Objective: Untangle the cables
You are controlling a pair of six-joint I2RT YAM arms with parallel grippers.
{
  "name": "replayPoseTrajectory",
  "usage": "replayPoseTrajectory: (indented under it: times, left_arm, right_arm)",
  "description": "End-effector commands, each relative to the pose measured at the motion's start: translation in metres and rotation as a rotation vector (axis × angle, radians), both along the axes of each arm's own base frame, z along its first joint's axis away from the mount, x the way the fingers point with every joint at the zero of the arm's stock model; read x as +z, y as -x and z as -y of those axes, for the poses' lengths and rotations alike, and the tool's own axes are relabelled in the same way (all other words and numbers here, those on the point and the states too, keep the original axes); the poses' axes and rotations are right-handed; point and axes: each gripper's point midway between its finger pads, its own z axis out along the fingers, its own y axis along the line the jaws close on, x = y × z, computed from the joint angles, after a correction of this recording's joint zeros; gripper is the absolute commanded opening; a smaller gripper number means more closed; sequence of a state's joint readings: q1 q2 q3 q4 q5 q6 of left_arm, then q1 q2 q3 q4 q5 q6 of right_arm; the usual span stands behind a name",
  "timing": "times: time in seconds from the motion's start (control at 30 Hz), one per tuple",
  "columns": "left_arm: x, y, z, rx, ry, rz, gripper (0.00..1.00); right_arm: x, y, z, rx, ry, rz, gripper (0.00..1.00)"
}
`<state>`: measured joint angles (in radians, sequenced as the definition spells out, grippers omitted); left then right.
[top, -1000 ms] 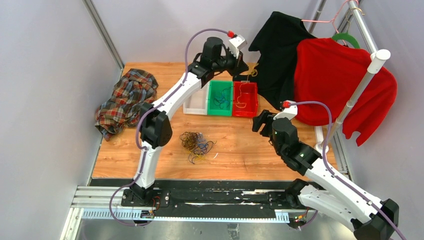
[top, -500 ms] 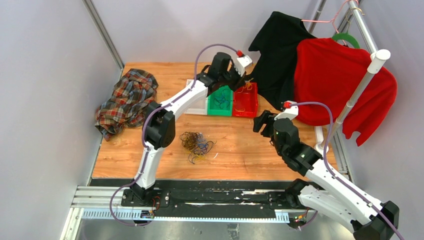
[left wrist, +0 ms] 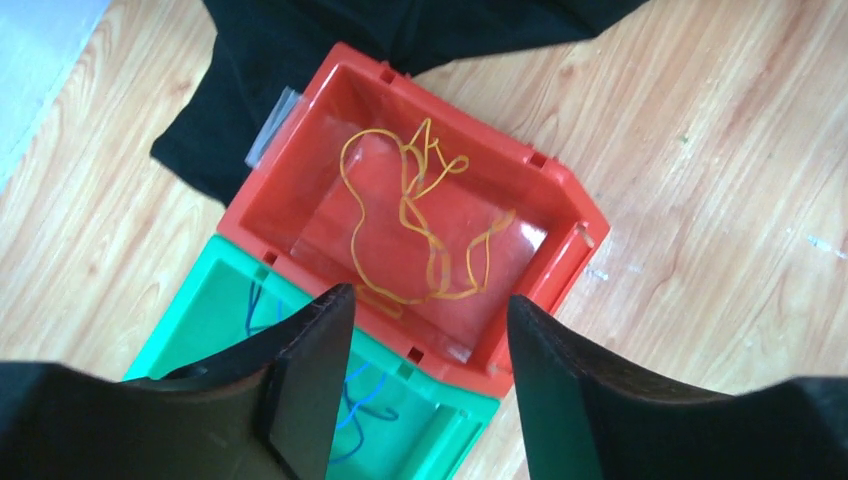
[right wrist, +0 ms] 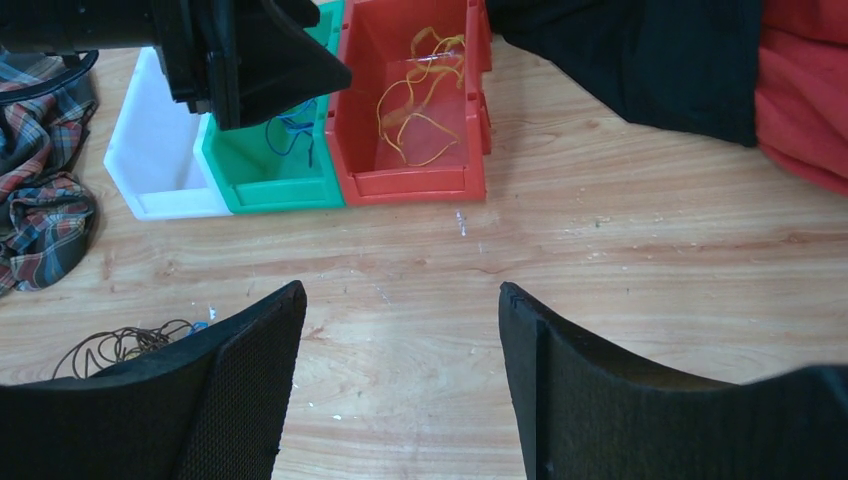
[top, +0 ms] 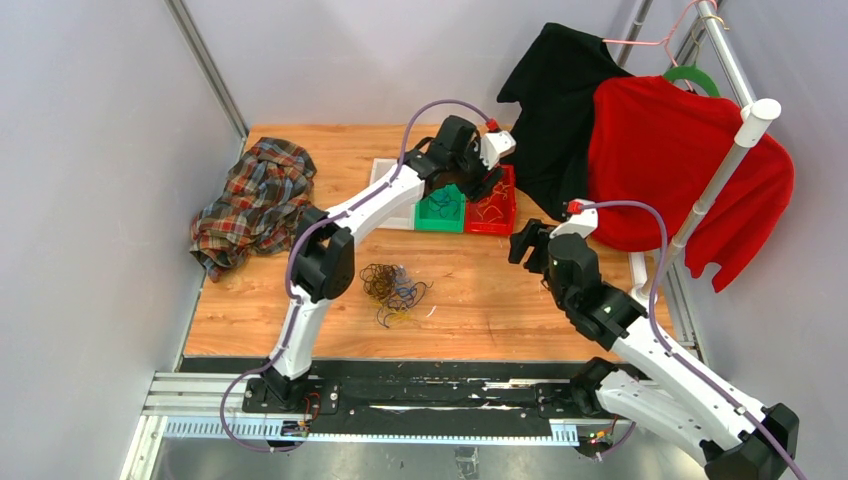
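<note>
I should move my left gripper back from the bins and down onto the far loops of the brown cable, since the brown cable is still bunched in the tangle (top: pixel 393 287).
The cables' tangle (top: pixel 393 287) of dark, blue and yellow loops lies on the wooden table in front of the left arm; its edge (right wrist: pixel 120 345) shows in the right wrist view. A yellow cable (left wrist: pixel 410 230) lies loose in the red bin (left wrist: pixel 560 190). A blue cable (left wrist: pixel 350 400) lies in the green bin (left wrist: pixel 200 310). My left gripper (top: pixel 483 183) hovers over these two bins, open (left wrist: pixel 430 310) and holding nothing. My right gripper (top: pixel 524 243) hangs open (right wrist: pixel 400 295) over bare wood, right of the tangle.
A white bin (top: pixel 393 197) stands left of the green one. A plaid shirt (top: pixel 255 200) lies at the table's left edge. A black garment (top: pixel 555 100) and a red sweater (top: pixel 680 170) hang on a rack (top: pixel 735 150) at the back right.
My left gripper has come down lower over the red and green bins, and its jaws have opened. A yellow strand that hung from it no longer does. The right arm stayed put.
</note>
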<state>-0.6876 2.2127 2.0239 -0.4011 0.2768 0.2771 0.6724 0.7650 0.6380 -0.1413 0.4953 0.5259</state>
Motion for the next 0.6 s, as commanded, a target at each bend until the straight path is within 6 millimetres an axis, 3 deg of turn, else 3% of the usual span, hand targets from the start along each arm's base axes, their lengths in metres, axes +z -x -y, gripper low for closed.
replayPoseTrajectory:
  times: [0.0,0.13,0.27,0.43,0.57]
  left_arm:
    - [0.038,0.012,-0.028,0.028,-0.063,0.037,0.64]
    - [0.043,0.043,-0.056,0.0,-0.12,-0.045,0.77]
    - [0.037,0.093,-0.097,-0.08,-0.164,-0.198,0.86]
    - [0.012,0.149,-0.152,-0.163,-0.208,-0.279,0.87]
    - [-0.009,0.187,-0.17,-0.234,-0.228,-0.317,0.86]
  right_arm:
    - [0.021,-0.004,0.002,-0.005,0.0,0.025,0.71]
    - [0.023,-0.004,-0.002,0.014,-0.003,0.022,0.71]
    - [0.017,-0.006,-0.015,0.065,-0.014,-0.003,0.71]
    - [0.006,-0.007,-0.036,0.149,-0.031,-0.036,0.71]
    - [-0.008,-0.008,-0.047,0.192,-0.036,-0.076,0.72]
